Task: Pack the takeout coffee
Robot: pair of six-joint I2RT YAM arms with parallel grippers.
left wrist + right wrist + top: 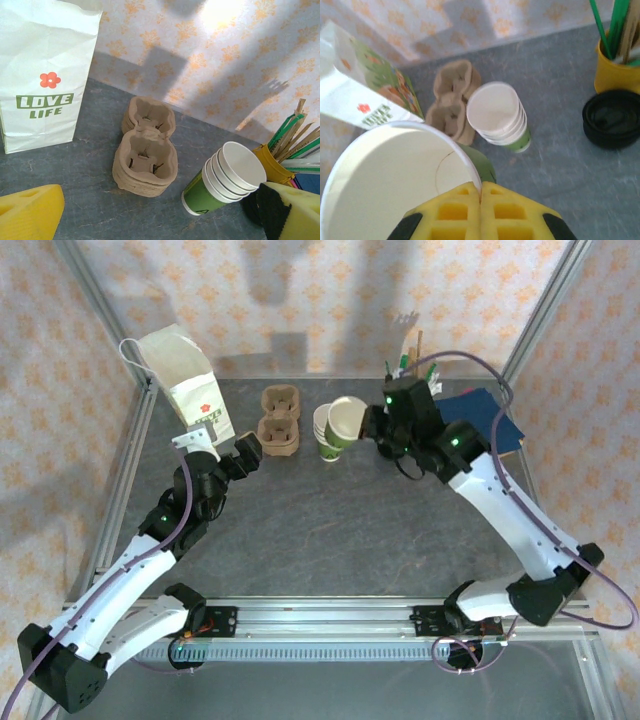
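Observation:
The tabletop at the near side of the stack is bare, so the right gripper will move back and down, stand the cup there and let go of the cup's rim.
The lidded takeout coffee is out of view. My right gripper [372, 426] [481, 192] is shut on the rim of a single lidless white-and-green cup [347, 420] [395, 185]. It holds the cup tilted in the air above and beside the stack of lidless cups [328, 442] [227, 182] [500, 116]. A pile of black lids [612, 117] lies on the table right of the stack. My left gripper [250, 455] [160, 220] is open with nothing between its fingers, hovering near the pulp cup carrier [279, 420] [146, 155] [451, 100].
A white "LOVE LIFE" paper bag [190, 380] [42, 75] [360, 95] stands at the back left. A yellow holder of stirrers [272, 167] [617, 65] sits behind the lids. A dark blue folder [490, 415] lies at the back right. Metal frame posts edge the table.

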